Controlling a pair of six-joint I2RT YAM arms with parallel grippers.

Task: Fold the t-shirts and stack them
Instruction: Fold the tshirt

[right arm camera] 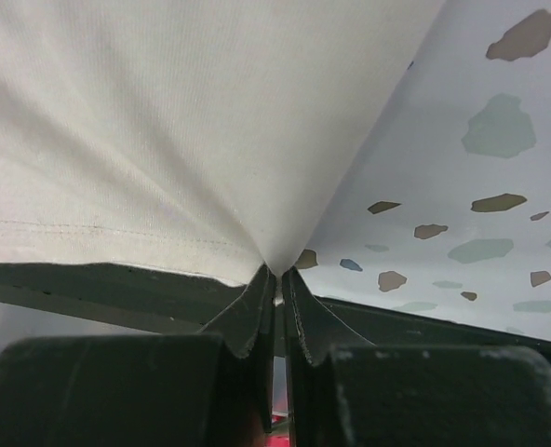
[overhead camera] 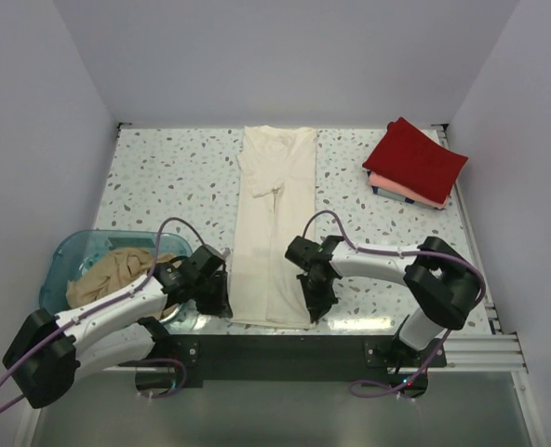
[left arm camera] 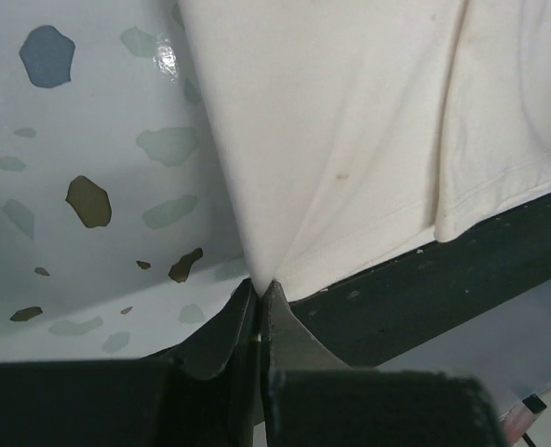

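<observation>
I will lift my left gripper, move its corner of the t-shirt outward and let go over the edge of the t-shirt's far half, because that edge is outward of it.
The cream-white t-shirt lies as a long narrow strip down the middle of the table, its sides folded in. My left gripper is shut on its near left corner. My right gripper is shut on its near right corner. Both corners are pulled up into a pinch. A folded red t-shirt sits on a folded salmon pink t-shirt at the far right. The tan-beige t-shirt lies crumpled in the tub.
A translucent blue plastic tub stands at the near left, close to my left arm. The speckled tabletop ends at a dark front rail just behind both grippers. White walls close in the left, right and far sides.
</observation>
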